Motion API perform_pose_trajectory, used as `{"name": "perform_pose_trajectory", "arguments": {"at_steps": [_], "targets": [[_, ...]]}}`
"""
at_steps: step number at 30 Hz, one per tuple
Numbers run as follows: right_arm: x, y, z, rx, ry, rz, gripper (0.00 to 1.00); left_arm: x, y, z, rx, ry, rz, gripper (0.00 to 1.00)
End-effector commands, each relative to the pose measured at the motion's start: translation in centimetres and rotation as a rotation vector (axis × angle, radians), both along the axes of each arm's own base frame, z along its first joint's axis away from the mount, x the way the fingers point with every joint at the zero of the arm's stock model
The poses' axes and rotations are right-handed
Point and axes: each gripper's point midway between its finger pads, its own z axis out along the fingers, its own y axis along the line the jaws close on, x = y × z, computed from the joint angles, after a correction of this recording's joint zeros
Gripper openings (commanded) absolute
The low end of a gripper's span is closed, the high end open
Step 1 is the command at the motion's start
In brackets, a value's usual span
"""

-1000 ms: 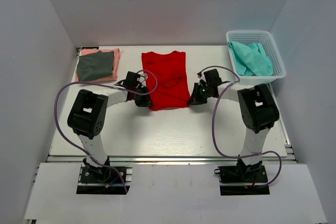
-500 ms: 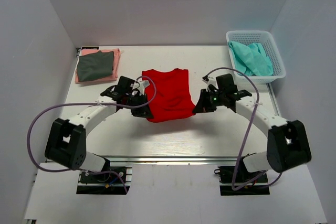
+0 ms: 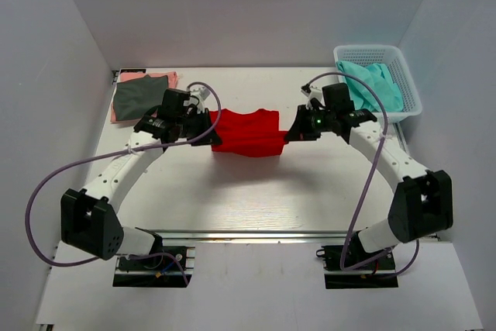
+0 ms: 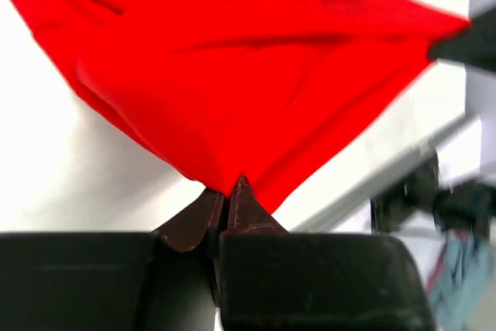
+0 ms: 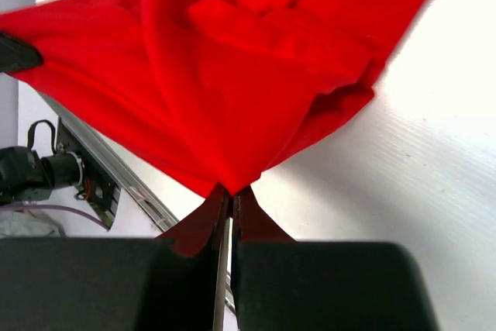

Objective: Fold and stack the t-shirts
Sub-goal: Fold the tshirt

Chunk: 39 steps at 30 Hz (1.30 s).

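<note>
The red t-shirt hangs stretched between my grippers, and the red t-shirt's far edge lies on the tabletop beyond them. My left gripper will next move outward and down toward that edge and let go of the cloth just short of it.
A bright red t-shirt (image 3: 246, 132) hangs stretched between both grippers above the middle of the table. My left gripper (image 3: 208, 125) is shut on its left edge, and the fabric (image 4: 232, 98) bunches straight out of the closed tips (image 4: 229, 191). My right gripper (image 3: 291, 131) is shut on the right edge, with red cloth (image 5: 232, 75) fanning out from its tips (image 5: 232, 194). A folded dark grey t-shirt (image 3: 138, 98) lies on a folded salmon pink one (image 3: 167, 79) at the back left corner.
A white lattice basket (image 3: 411, 87) with teal cloth (image 3: 370, 83) in it stands at the back right, close to the right arm. White walls close in the table on three sides. The red shirt's shadow falls on the bare table (image 3: 248, 191).
Both arms have reached forward and up, lifting the red t-shirt's near edge off the table and carrying it toward the back. The shirt now hangs doubled and short.
</note>
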Motion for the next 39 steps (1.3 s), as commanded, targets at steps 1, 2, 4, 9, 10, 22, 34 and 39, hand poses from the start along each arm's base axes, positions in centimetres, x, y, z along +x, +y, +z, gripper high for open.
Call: {"name": "perform_pose_trajectory", "arguments": {"at_steps": [1,2,4,9,10,22,34,39], "targets": [[3.1,-0.3,1.9,0.004,-0.05,-0.059,0.0,3.2,2.6,0.5,0.088,-0.027,0.195,0.0],[3.6,-0.2,1.4,0.006,-0.033,-0.06,0.0,3.7,2.6,0.8,0.081,-0.024,0.224,0.0],[4.9,0.1,1.9,0.013,-0.034,-0.067,0.0,4.7,3.0,-0.2,0.099,-0.005,0.266,0.0],[7.4,1.1,0.7,0.047,0.02,-0.043,0.0,7.5,3.6,-1.1,0.087,0.012,0.335,0.0],[8.0,1.3,1.4,0.059,0.009,-0.04,0.0,8.0,3.9,-1.1,0.081,0.019,0.354,0.0],[13.1,2.1,-0.7,0.085,0.039,-0.025,0.0,13.7,3.8,-2.1,0.032,-0.008,0.371,0.0],[17.5,2.2,-2.7,0.043,0.003,-0.025,0.0,18.6,3.5,-2.8,0.065,-0.007,0.372,0.0],[20.0,3.1,-3.8,0.065,-0.075,0.005,0.0,20.0,4.8,-4.6,0.075,0.016,0.413,0.0]]}}
